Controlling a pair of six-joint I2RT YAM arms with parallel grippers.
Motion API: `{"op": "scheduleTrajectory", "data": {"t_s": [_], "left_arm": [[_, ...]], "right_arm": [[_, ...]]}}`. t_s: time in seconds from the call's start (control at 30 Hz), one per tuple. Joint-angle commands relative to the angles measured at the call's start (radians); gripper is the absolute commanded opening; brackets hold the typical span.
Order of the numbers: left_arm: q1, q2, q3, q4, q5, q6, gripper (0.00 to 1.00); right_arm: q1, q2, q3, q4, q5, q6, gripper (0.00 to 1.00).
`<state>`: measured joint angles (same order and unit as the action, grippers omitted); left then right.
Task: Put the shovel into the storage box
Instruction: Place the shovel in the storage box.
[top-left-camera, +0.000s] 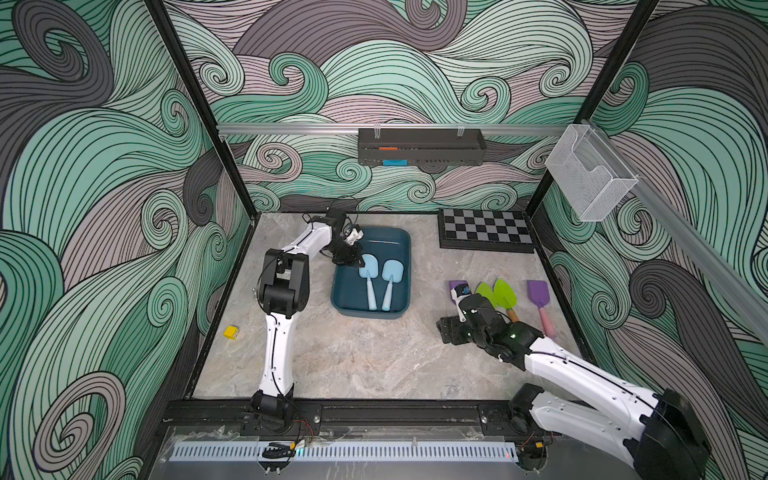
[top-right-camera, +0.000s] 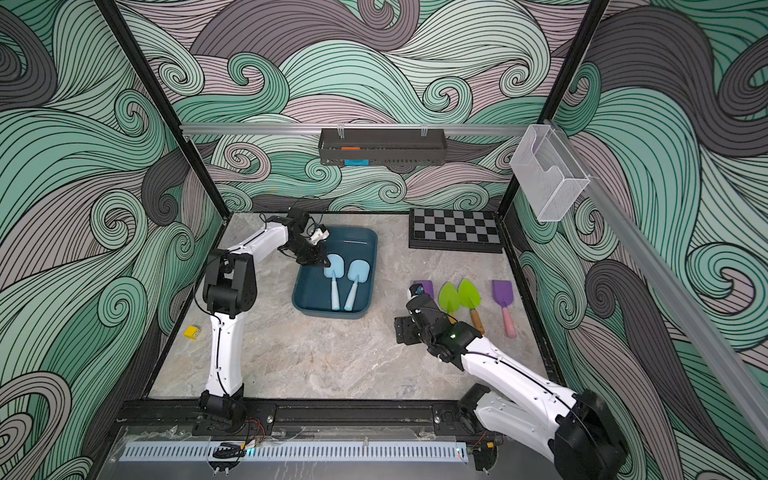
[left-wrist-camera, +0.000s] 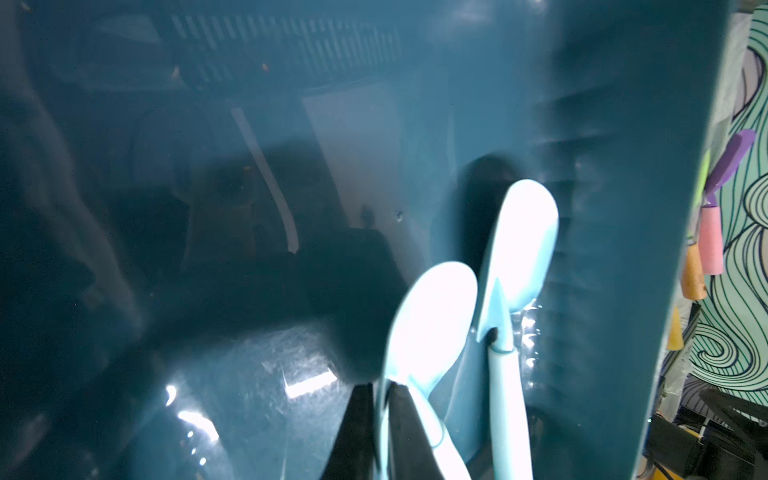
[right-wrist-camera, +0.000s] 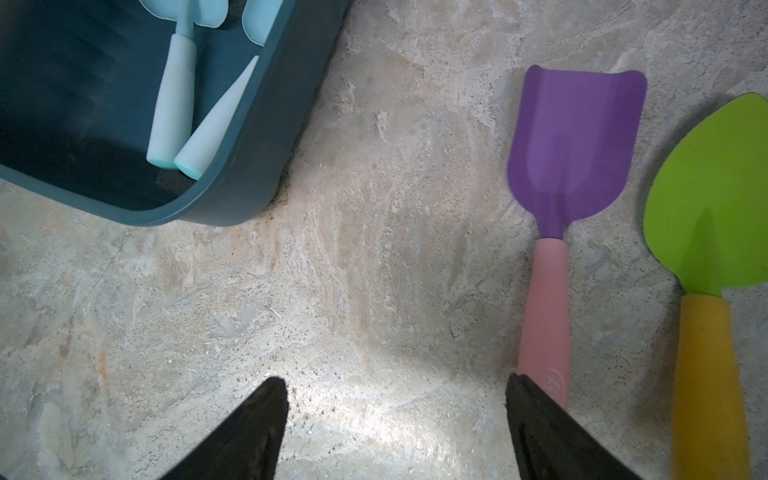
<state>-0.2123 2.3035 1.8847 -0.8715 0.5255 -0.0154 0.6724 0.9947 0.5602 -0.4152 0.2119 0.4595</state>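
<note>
My right gripper should next move toward the green shovels and down onto the pink handle's middle, as only one finger hangs over it.
The teal storage box sits on the table, back of centre. Two light blue shovels lie inside, blades toward the back: one nearer my left arm, the other beside it. My left gripper reaches into the box, shut on the blade edge of the nearer blue shovel. My right gripper hangs open over bare table between the box and a purple shovel with a pink handle; one finger overlaps that handle's end.
Right of the box lie two green shovels and a second purple shovel. A checkerboard lies back right, a yellow die at the left edge. A black tray and a white mesh basket hang on the rails.
</note>
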Motion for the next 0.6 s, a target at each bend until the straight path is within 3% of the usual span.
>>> {"op": "scheduleTrajectory", "data": {"t_s": [0.0, 0.43, 0.57], "left_arm": [[-0.002, 0.022, -0.003, 0.020, -0.027, -0.006, 0.19], [-0.022, -0.104, -0.017, -0.002, -0.129, -0.026, 0.36], [-0.036, -0.174, -0.054, 0.029, -0.096, -0.047, 0.37]], "right_arm": [[-0.009, 0.001, 0.003, -0.021, 0.018, 0.012, 0.85], [-0.096, 0.035, 0.008, -0.034, 0.052, 0.055, 0.86], [-0.158, 0.078, 0.015, -0.028, 0.055, 0.067, 0.86]]}}
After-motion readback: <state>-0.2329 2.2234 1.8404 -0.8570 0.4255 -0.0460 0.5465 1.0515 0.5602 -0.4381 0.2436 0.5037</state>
